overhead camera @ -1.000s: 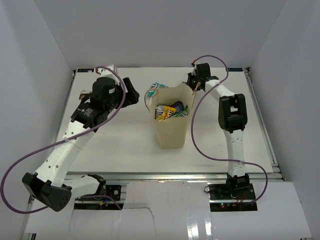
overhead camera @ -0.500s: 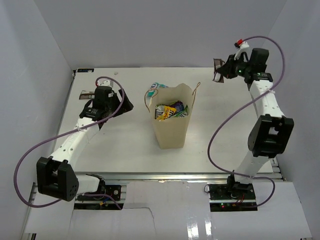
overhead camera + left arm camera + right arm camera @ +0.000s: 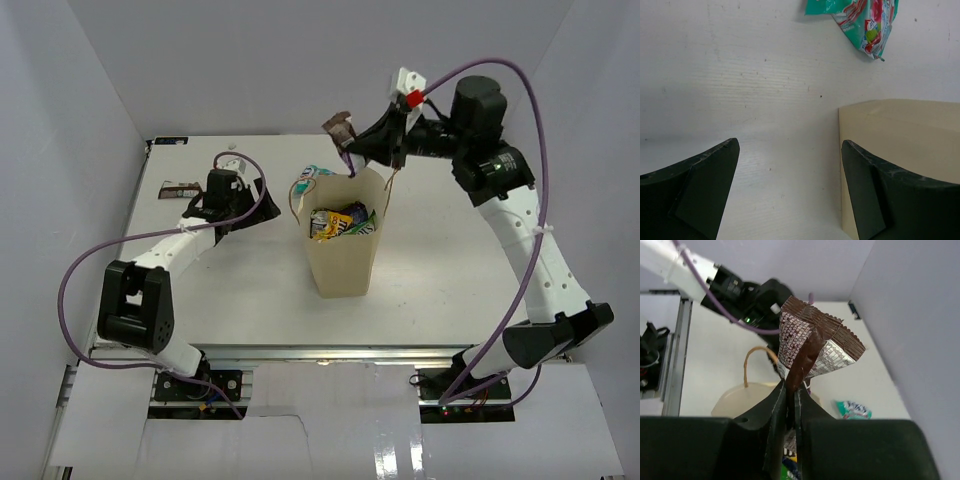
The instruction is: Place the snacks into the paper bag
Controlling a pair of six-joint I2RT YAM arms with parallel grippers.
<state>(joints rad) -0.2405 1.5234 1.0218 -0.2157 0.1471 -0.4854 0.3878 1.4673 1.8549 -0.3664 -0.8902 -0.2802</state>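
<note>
The teal-white packet (image 3: 311, 176) is still outside the bag (image 3: 340, 262), so the robot's left gripper will next move outward and to the right in the top view, then down onto that packet.
The tan paper bag (image 3: 340, 262) stands upright mid-table, with yellow, green and dark snacks (image 3: 343, 222) inside. My right gripper (image 3: 352, 145) is shut on a small brown packet (image 3: 339, 126) and holds it above the bag's back rim; in the right wrist view the packet (image 3: 812, 345) is pinched edge-on above the gripper (image 3: 791, 400). A teal-white packet (image 3: 311, 176) lies behind the bag. My left gripper (image 3: 258, 195) is open and empty, low over the table left of the bag. In the left wrist view it (image 3: 790, 185) faces the bag's wall (image 3: 905, 145) and the teal packet (image 3: 860, 20).
A small brown bar (image 3: 180, 187) lies on the table at the far left, behind my left arm. The bag's twisted handles (image 3: 392, 185) stick out at its back corners. White walls enclose the table on three sides.
My right arm has swung from the back right corner leftward, carrying the brown packet over the bag's back rim. My left arm has stretched out and dropped low beside the bag.
</note>
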